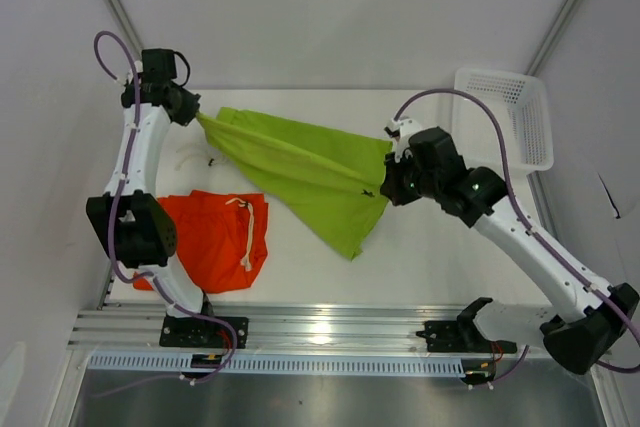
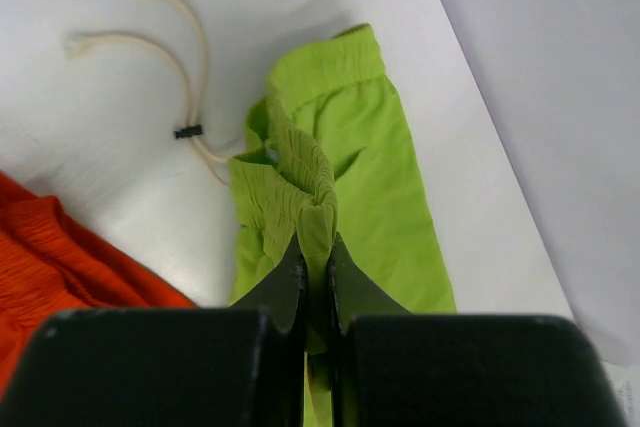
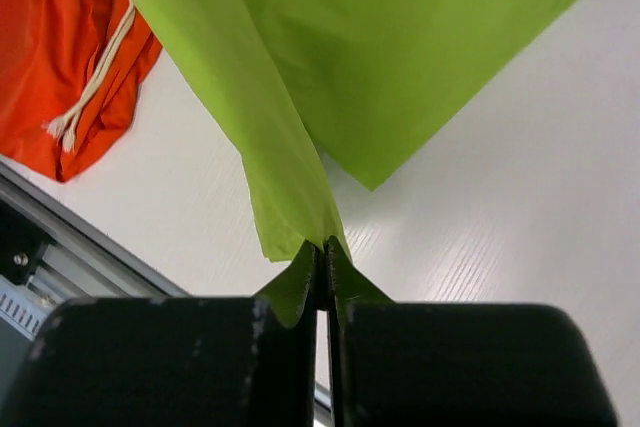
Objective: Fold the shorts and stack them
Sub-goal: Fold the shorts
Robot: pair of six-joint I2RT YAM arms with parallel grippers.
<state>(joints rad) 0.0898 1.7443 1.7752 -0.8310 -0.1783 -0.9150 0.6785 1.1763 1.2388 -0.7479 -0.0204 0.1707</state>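
Observation:
I need to move my left gripper outward and down next, to let go of the shorts' waistband on the table's bare far strip (image 1: 224,97) (image 2: 425,97), because that strip is below and outward of the gripper.
The lime green shorts (image 1: 300,172) hang stretched between both arms above the white table (image 1: 440,267). My left gripper (image 1: 197,115) is shut on their elastic waistband (image 2: 300,172) at the far left. At the right, my right gripper (image 1: 388,190) is shut on a thin edge of the green fabric (image 3: 290,197), and a loose corner droops toward the table (image 1: 352,247). The orange-red shorts (image 1: 215,237) with a white drawstring (image 1: 248,237) lie crumpled at the near left, also showing in the left wrist view (image 2: 60,257) and the right wrist view (image 3: 60,57).
A white mesh basket (image 1: 510,117) stands at the far right corner. A loose white cord (image 2: 170,57) from the green shorts lies on the table by the left gripper. An aluminium rail (image 1: 320,327) runs along the near edge, and grey walls close in on both sides.

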